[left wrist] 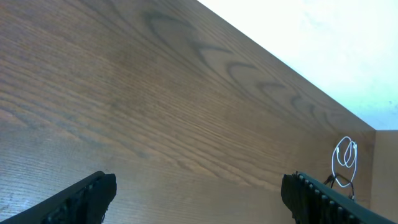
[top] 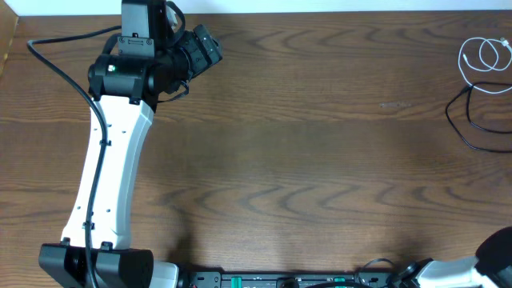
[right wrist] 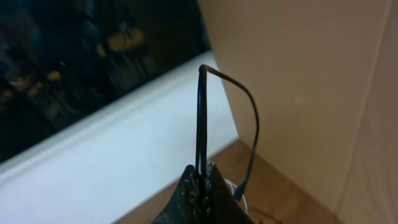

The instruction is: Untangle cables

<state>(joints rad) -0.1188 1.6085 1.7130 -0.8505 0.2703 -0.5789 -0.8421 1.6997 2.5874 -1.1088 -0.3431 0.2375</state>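
Note:
The black cable's curve lies below my right gripper's fingers, crossing the edge of the white cable's loops. My right gripper will next tip down and outward and release the black cable (top: 468,120) it holds partly on top of that curve.
The white cable (top: 484,58) lies in small loops at the far right of the table. The black cable (top: 468,120) curves just below it and runs off the right edge. The white loops also show far off in the left wrist view (left wrist: 346,158). My left gripper (top: 204,48) is at the far left, open and empty, its fingers wide apart over bare wood (left wrist: 199,202). My right gripper (right wrist: 204,171) is shut on the black cable (right wrist: 200,118), which stands up from the jaws, bends over and hangs down. A bit of white cable (right wrist: 239,190) shows behind the jaws.
The wooden table (top: 304,160) has its far edge along the top. The left arm (top: 112,160) stretches along the left side with its own thick black wire (top: 60,56). Part of the right arm (top: 496,244) shows at the bottom right corner.

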